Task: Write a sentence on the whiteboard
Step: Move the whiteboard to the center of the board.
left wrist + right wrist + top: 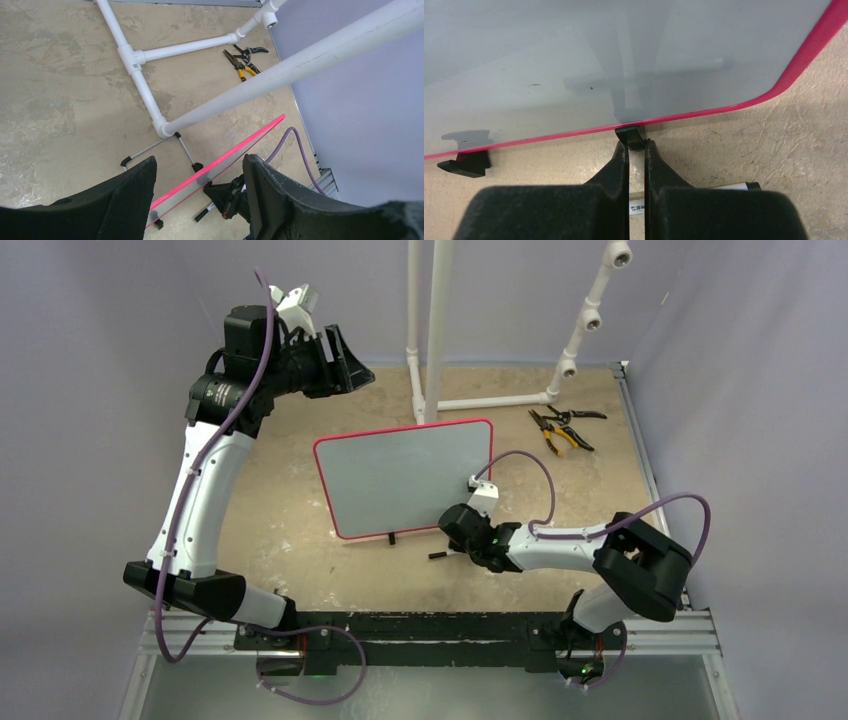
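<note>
The marker's black end (437, 556) (201, 215) sticks out past my right gripper. My left gripper swings back and down toward the right in the top view onto it next.
The whiteboard (400, 475) stands upright on the table, pale grey with a red border; it also shows in the left wrist view (225, 152) and the right wrist view (574, 60). Its face is blank: no sentence shows. My right gripper (458, 525) (637, 145) is low at the board's bottom right, its jaws nearly closed around the board's black right foot (630, 134). A marker (437, 555) (734, 186) lies on the table under that gripper. My left gripper (345, 365) (200, 162) is open and empty, high at the back left.
A white PVC pipe frame (435, 330) (140, 75) stands behind the board. Yellow-handled pliers (555, 437) (242, 70) and black cutters (575, 415) lie at the back right. The board's left foot (466, 162) rests on the table. Grey walls enclose the table.
</note>
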Tool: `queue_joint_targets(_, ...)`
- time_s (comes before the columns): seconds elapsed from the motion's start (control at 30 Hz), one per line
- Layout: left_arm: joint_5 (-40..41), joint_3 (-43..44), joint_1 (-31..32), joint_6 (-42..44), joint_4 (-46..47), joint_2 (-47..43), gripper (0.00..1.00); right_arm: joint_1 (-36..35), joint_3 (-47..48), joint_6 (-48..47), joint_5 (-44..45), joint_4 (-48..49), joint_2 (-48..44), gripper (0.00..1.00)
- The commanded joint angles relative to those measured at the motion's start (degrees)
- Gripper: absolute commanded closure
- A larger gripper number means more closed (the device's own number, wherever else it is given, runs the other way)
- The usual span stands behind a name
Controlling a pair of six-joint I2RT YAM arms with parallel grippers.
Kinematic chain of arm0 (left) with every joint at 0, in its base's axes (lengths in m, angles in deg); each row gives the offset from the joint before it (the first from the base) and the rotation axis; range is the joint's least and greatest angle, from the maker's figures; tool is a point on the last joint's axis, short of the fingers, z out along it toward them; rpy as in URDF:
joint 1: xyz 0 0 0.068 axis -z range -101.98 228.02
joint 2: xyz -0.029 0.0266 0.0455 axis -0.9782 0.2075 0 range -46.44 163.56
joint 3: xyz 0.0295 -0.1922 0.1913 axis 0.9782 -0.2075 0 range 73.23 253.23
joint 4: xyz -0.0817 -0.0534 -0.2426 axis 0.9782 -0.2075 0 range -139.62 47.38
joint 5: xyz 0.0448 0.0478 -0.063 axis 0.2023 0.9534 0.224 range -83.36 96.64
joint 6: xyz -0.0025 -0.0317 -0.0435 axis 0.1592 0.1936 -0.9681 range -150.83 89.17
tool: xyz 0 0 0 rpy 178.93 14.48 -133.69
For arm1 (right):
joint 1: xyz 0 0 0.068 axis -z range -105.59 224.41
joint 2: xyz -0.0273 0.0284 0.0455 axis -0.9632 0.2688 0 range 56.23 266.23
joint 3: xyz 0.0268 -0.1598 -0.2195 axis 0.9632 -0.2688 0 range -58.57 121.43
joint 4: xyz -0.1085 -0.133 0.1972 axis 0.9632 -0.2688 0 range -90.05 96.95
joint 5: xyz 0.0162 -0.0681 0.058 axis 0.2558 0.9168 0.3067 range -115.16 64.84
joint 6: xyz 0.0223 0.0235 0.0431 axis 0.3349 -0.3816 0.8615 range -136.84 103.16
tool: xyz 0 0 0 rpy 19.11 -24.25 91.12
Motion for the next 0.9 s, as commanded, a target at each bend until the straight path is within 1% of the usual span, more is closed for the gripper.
queue_joint_targets(0.0,0.4,0.0,-0.5,0.6,0.5,-2.3,0.37,3.9,-0.2,3.2,10.2,-5.6,1.4,1.0)
queue_joint_targets(0.07,0.7,-0.2,-0.5,1.2,0.3,-2.5,0.36,3.9,-0.2,1.9,10.5,-4.5,0.9,1.0)
queue_joint_targets(0.1,1.1,-0.3,-0.5,1.6,-0.1,-2.7,0.36,3.9,-0.5,0.9,10.7,-3.5,0.4,0.98)
queue_joint_targets(0.13,1.7,-0.4,-0.5,2.2,-0.4,-2.8,0.36,3.9,-1.0,-0.4,10.7,-2.4,-0.3,0.93)
queue_joint_targets(0.23,3.2,-0.8,-0.5,4.5,-1.4,-3.4,0.34,3.7,-2.7,-3.1,9.3,0.3,-3.4,0.66)
queue_joint_targets(0.27,3.7,-0.9,-0.5,5.2,-1.6,-3.6,0.33,3.7,-3.3,-4.3,8.6,1.3,-4.6,0.58)
queue_joint_targets(0.33,5.1,-1.1,-0.2,6.6,-1.9,-4.0,0.33,3.6,-4.1,-5.5,7.5,2.1,-7.4,0.49)
queue_joint_targets(0.43,7.5,-0.7,1.1,8.5,-2.4,-4.2,0.32,3.6,-4.6,-7.7,5.4,2.1,-11.2,0.4)
queue_joint_targets(0.57,11.3,0.9,5.2,11.1,-3.6,-3.5,0.31,3.5,-4.2,-9.3,3.0,-0.4,-16.1,0.32)
queue_joint_targets(0.6,12.3,1.5,6.4,11.7,-4.0,-3.3,0.31,3.5,-3.9,-10.0,2.1,-1.1,-17.5,0.29)
queue_joint_targets(0.7,14.5,3.3,10.8,14.7,-4.8,-2.7,0.32,3.5,-1.9,-10.2,-0.8,-5.9,-21.8,0.22)
queue_joint_targets(0.77,14.0,3.6,13.3,16.1,-4.4,-2.6,0.33,4.0,-0.9,-10.9,-1.1,-8.6,-25.4,0.15)
queue_joint_targets(0.83,12.6,3.1,16.1,16.7,-3.7,-2.7,0.34,7.7,0.3,-13.6,-5.2,-9.5,-27.9,0.15)
queue_joint_targets(0.87,12.3,2.7,17.6,16.9,-3.3,-2.7,0.36,11.0,0.7,-14.2,-7.7,-10.1,-28.7,0.15)
